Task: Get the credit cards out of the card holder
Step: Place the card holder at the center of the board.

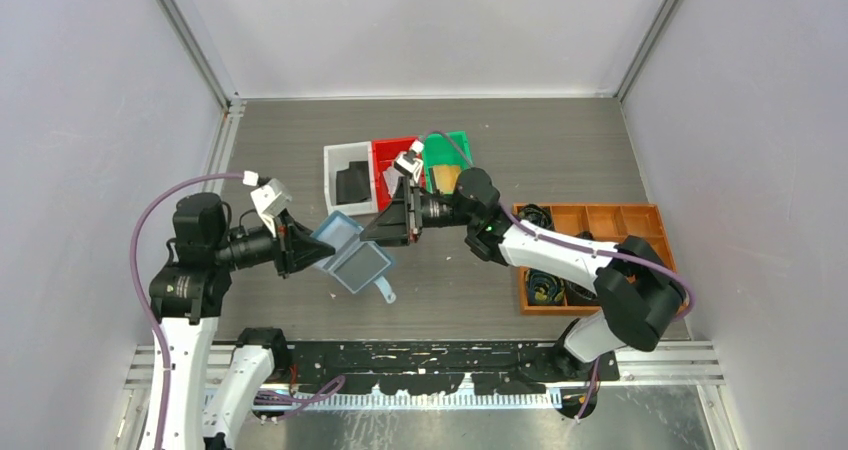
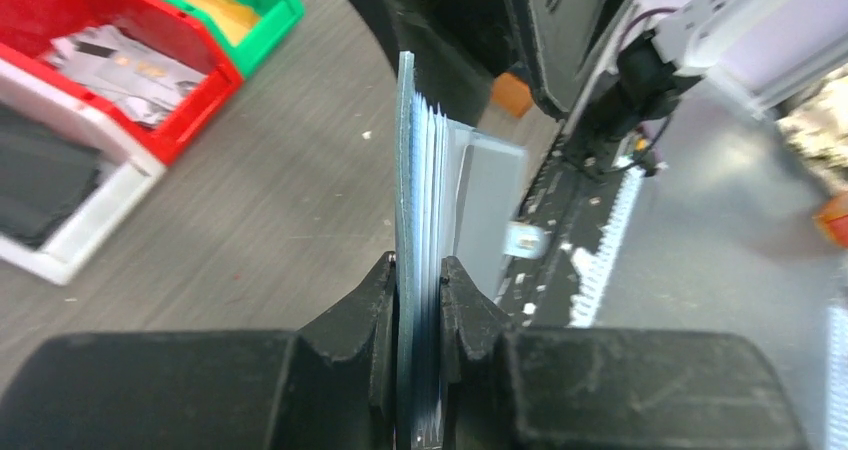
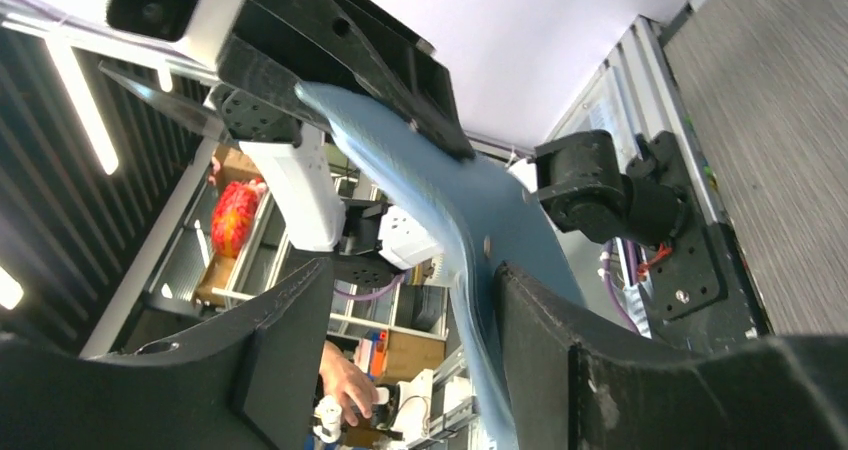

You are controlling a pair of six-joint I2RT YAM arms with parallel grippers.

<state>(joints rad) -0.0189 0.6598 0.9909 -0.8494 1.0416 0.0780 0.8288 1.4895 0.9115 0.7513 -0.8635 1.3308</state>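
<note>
Next, my left gripper tilts downward, lowers the card holder onto bare tabletop (image 1: pixel 308 220) beside the white bin and releases it, as that clear spot lies below.
The card holder (image 1: pixel 352 256), a blue wallet, hangs unfolded above the table with its snap tab (image 1: pixel 386 291) pointing down. My left gripper (image 1: pixel 302 249) is shut on its left edge. In the left wrist view the card holder (image 2: pixel 420 170) stands edge-on between the pinching jaws of the gripper (image 2: pixel 418 275). My right gripper (image 3: pixel 412 270) is open, and the wallet's blue flap (image 3: pixel 460 210) runs between its fingers, against the right one. Credit cards lie in the bins: black (image 1: pixel 352 182), silver-grey (image 2: pixel 120 60), gold (image 2: pixel 215 5). I cannot tell whether any sit in the slots.
A white bin (image 1: pixel 334 156), a red bin (image 1: pixel 381 148) and a green bin (image 1: pixel 462 140) stand in a row behind the wallet. An orange tray (image 1: pixel 600 213) with coiled black cables sits at the right under the right arm.
</note>
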